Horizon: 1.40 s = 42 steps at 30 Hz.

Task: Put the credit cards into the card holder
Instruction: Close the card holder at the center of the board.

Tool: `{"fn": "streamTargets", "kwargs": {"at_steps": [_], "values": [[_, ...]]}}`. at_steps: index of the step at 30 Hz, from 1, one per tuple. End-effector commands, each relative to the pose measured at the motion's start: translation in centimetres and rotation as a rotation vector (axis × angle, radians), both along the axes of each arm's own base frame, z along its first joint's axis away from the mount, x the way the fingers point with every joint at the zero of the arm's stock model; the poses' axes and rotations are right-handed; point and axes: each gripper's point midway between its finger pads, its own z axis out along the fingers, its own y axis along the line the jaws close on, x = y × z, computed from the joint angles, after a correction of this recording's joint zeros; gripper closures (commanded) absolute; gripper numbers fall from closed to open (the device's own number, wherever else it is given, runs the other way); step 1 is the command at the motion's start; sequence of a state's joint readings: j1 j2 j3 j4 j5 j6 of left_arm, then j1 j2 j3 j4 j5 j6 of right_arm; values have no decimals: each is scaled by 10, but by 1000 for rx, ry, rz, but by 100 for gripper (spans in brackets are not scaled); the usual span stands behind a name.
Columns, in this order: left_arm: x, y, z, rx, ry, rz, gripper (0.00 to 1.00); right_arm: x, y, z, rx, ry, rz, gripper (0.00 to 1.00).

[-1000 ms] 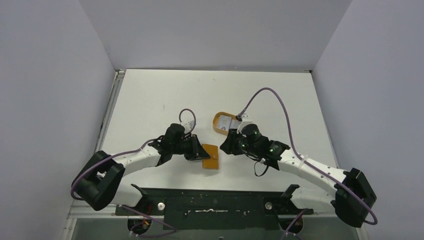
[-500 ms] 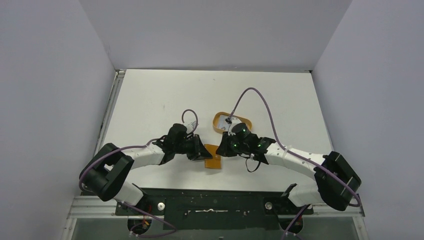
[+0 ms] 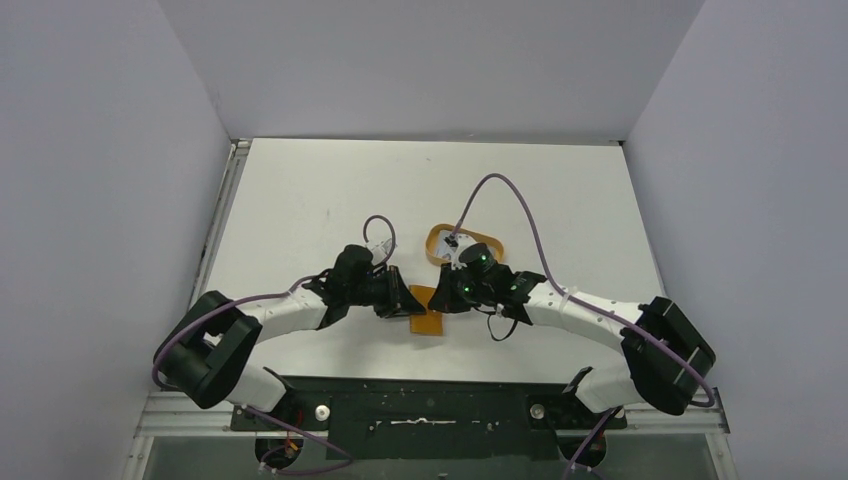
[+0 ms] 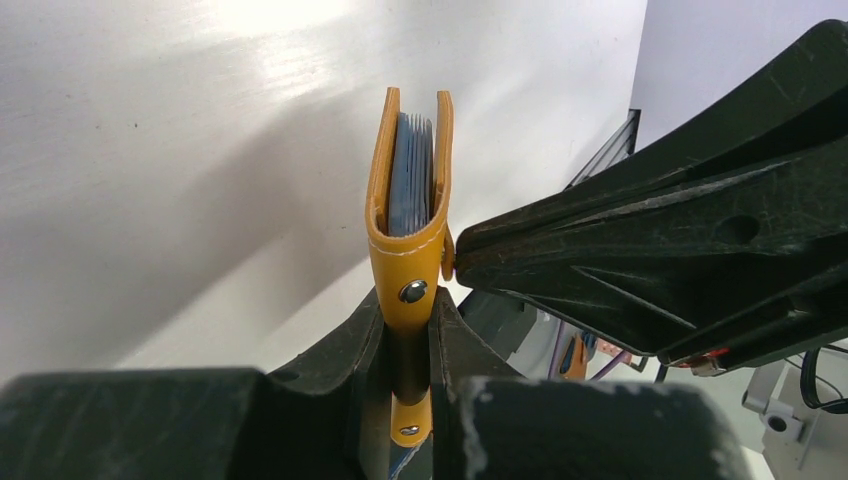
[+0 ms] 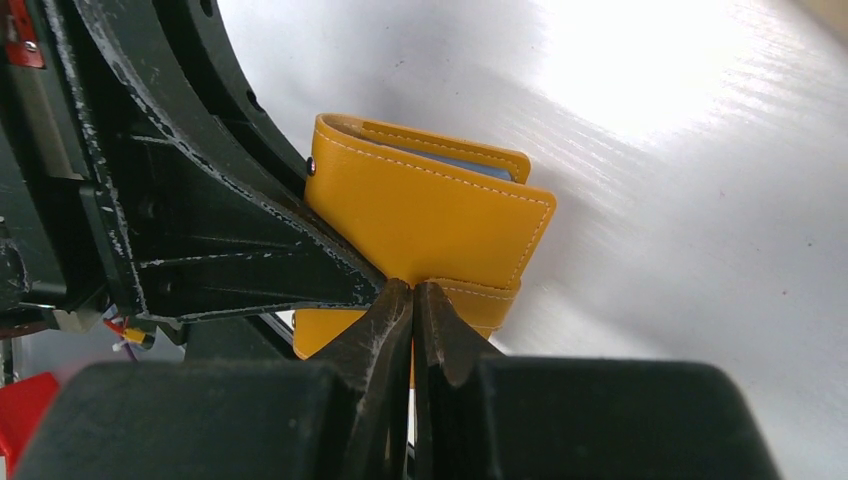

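I should next move my left gripper outward and down to release the card holder [image 3: 428, 318] on the bare tabletop [image 3: 380, 228] beside the tray, which is outward of and below the gripper.
The card holder [image 3: 428, 318] is a tan-orange leather wallet, held just above the table. My left gripper [image 3: 405, 300] is shut on its spine end, and in the left wrist view the card holder [image 4: 410, 262] stands edge-on between my fingers. Blue-grey credit cards [image 4: 410, 180] sit between its two flaps, and a pale blue card edge [image 5: 470, 160] shows at its open side. My right gripper [image 3: 441, 298] meets the holder from the right. Its jaws are shut, their tips pressing against the holder's orange face [image 5: 430, 210].
The orange oval tray [image 3: 437, 240] lies just behind my right wrist, which hides most of it and its contents. Purple cables loop over both arms. Grey walls close in the table on three sides.
My right gripper has moved left and nearer, from the oval tray to the card holder, and now touches it. My left gripper has kept the holder almost still.
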<state>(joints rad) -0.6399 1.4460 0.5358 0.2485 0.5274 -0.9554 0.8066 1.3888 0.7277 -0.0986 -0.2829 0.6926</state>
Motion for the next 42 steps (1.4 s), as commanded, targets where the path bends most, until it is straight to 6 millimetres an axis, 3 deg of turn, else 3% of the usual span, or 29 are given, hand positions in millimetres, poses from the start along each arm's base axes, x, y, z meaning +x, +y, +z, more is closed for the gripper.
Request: {"fn": "streamTargets", "kwargs": {"at_steps": [1, 23, 35, 39, 42], "values": [[13, -9, 30, -53, -101, -11, 100, 11, 5, 31, 57, -103, -13, 100], [12, -8, 50, -75, -148, -18, 100, 3, 13, 20, 43, -61, 47, 100], [10, -15, 75, -127, -207, -46, 100, 0, 18, 16, 30, -45, 66, 100], [16, 3, 59, -11, -201, 13, 100, 7, 1, 39, -1, -101, 13, 100], [24, 38, 32, 153, -131, 111, 100, 15, -32, 64, -50, -169, -67, 94]]}}
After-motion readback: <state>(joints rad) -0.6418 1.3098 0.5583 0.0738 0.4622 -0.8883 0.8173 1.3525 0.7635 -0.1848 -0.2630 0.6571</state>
